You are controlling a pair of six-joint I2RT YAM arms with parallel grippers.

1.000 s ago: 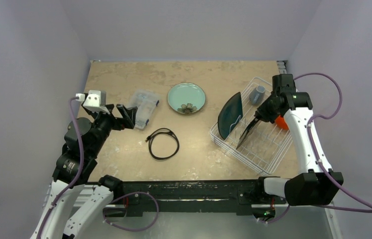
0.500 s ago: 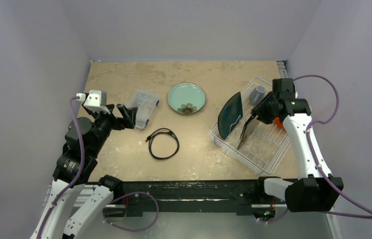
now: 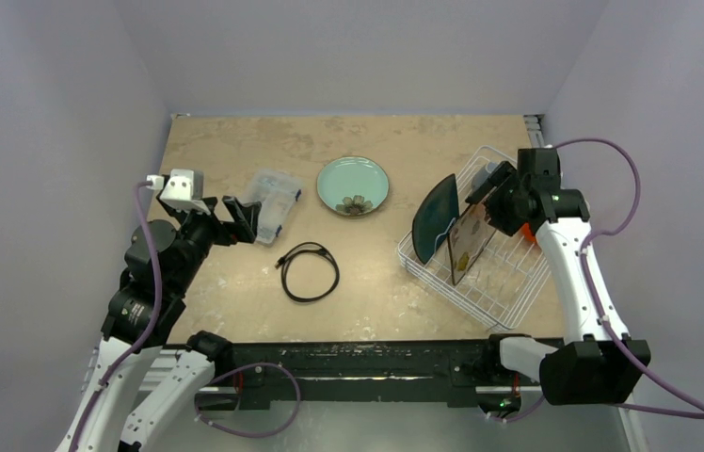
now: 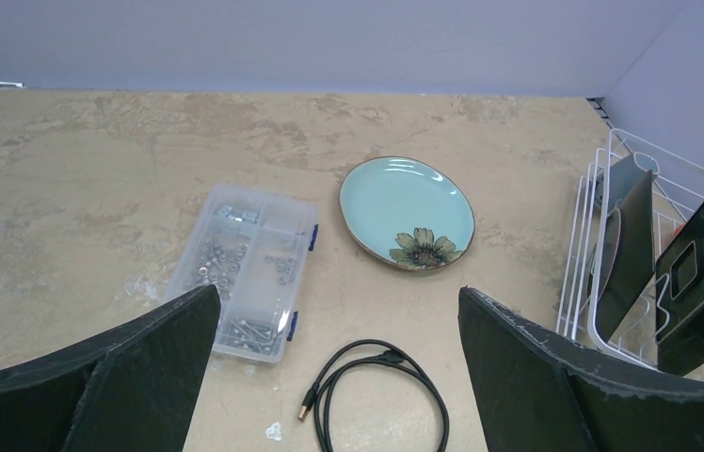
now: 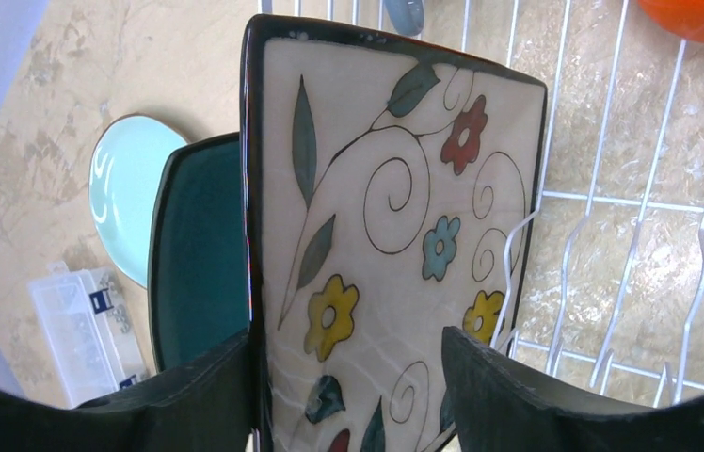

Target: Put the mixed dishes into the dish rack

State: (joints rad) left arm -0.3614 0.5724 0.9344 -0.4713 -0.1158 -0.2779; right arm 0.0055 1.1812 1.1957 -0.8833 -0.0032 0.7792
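Note:
The mint plate is still unracked below my left gripper, to its right in the top view, so I need to reach down and across to the plate's flowered rim.
The white wire dish rack sits at the table's right. In it the dark teal plate and the dark-rimmed patterned plate stand on edge side by side. The grey-blue mug is at its far corner, and the orange bowl shows at its right side. My right gripper hovers at the patterned plate's top edge, open; one finger rests against the rim and the other stands apart. The pale mint round plate lies flat mid-table. My left gripper is open and holds nothing.
A clear compartment box of screws lies just ahead of the left gripper. A black coiled cable lies nearer the front, between the box and the rack. Walls close in the table on three sides.
The right gripper has opened and let go of the patterned plate, which now leans further over in the rack towards the teal plate. The left arm has not moved.

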